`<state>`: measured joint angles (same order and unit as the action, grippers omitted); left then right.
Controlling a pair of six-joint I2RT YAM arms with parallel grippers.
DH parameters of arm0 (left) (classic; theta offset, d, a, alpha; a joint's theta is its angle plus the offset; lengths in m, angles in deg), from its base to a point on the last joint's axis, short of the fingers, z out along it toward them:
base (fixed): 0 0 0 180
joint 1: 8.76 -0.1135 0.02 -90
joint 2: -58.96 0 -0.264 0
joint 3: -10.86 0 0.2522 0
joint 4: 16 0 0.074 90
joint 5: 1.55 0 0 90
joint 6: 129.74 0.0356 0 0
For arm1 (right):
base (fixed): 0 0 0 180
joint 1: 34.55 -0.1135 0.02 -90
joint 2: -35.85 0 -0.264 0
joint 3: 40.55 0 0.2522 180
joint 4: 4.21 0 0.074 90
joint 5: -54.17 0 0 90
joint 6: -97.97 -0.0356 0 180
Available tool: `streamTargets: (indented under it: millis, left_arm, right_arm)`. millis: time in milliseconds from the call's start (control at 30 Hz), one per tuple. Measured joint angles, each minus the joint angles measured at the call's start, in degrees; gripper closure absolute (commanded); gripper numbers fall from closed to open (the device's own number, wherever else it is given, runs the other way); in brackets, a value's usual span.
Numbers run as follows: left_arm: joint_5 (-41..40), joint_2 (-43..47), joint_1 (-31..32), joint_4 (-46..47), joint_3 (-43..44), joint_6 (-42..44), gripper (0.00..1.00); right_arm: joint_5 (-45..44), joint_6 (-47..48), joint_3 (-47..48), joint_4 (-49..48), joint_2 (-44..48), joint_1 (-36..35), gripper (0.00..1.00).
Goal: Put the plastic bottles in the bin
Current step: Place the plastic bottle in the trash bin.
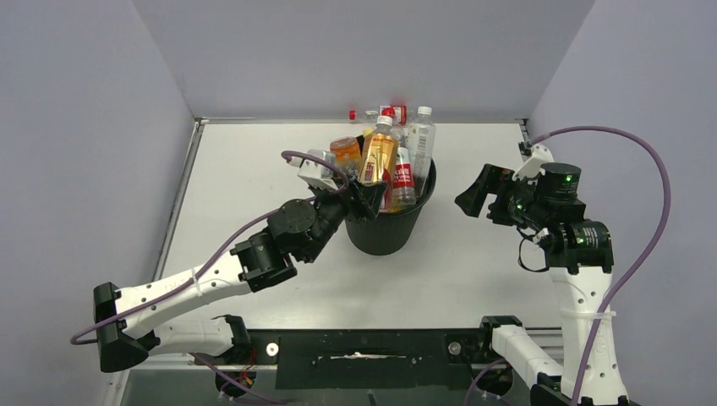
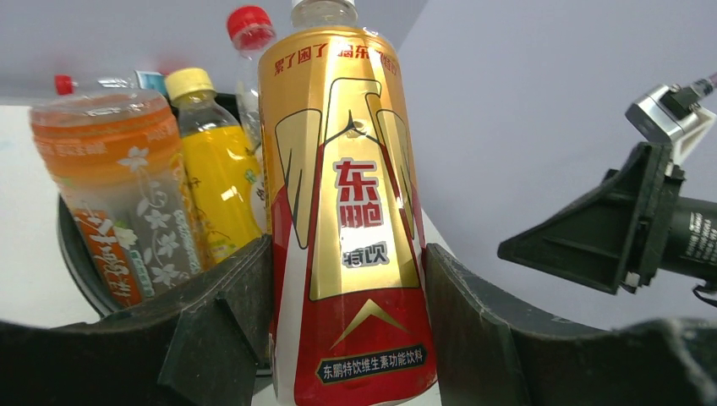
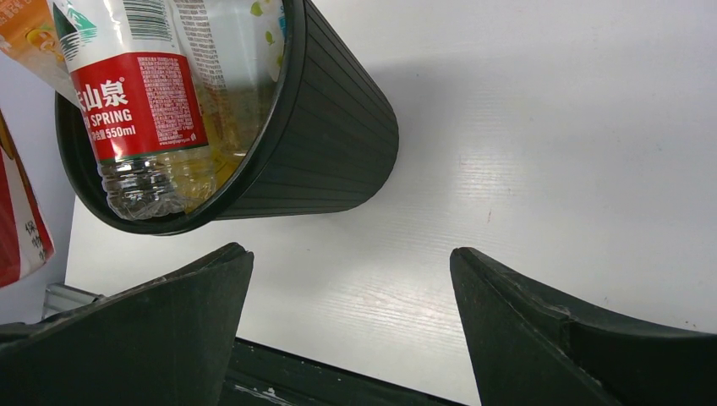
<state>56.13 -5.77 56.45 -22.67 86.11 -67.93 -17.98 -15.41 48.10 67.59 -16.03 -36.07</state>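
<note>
The gold-and-red bottle (image 1: 378,156) is held partly over the clear red-labelled one, so the left gripper should next go down, turning toward the orange bottle, and then open just above the bin's rim.
The black bin (image 1: 389,233) stands mid-table, with several plastic bottles sticking out above its rim. My left gripper (image 1: 365,196) is at the bin's left rim, shut on an upright gold-and-red bottle (image 1: 378,156). In the left wrist view both fingers press the sides of that gold-and-red bottle (image 2: 347,220). Behind it are an orange bottle (image 2: 110,186) and a yellow bottle (image 2: 216,169). My right gripper (image 1: 473,199) hangs open and empty to the right of the bin. Its wrist view shows the bin (image 3: 330,127) and a clear red-labelled bottle (image 3: 139,93) inside.
A clear white-capped bottle (image 1: 420,139) stands tall at the bin's right side. A red-capped bottle (image 1: 372,114) lies on the table behind the bin, by the back wall. Grey walls enclose the white table (image 1: 473,279) on three sides.
</note>
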Motion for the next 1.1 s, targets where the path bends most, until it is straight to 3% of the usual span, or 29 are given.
streamTargets:
  millis: [500, 1100]
  left_arm:
    - [-10.19, -0.17, 2.21, 12.28, -8.11, 8.28, 0.49]
    - [-15.56, -3.98, 4.09, 20.39, -9.25, 14.38, 0.45]
  right_arm:
    - [0.26, 0.02, -0.04, 0.00, -0.02, 0.00, 0.09]
    - [0.26, 0.07, -0.11, 0.02, -0.37, 0.00, 0.09]
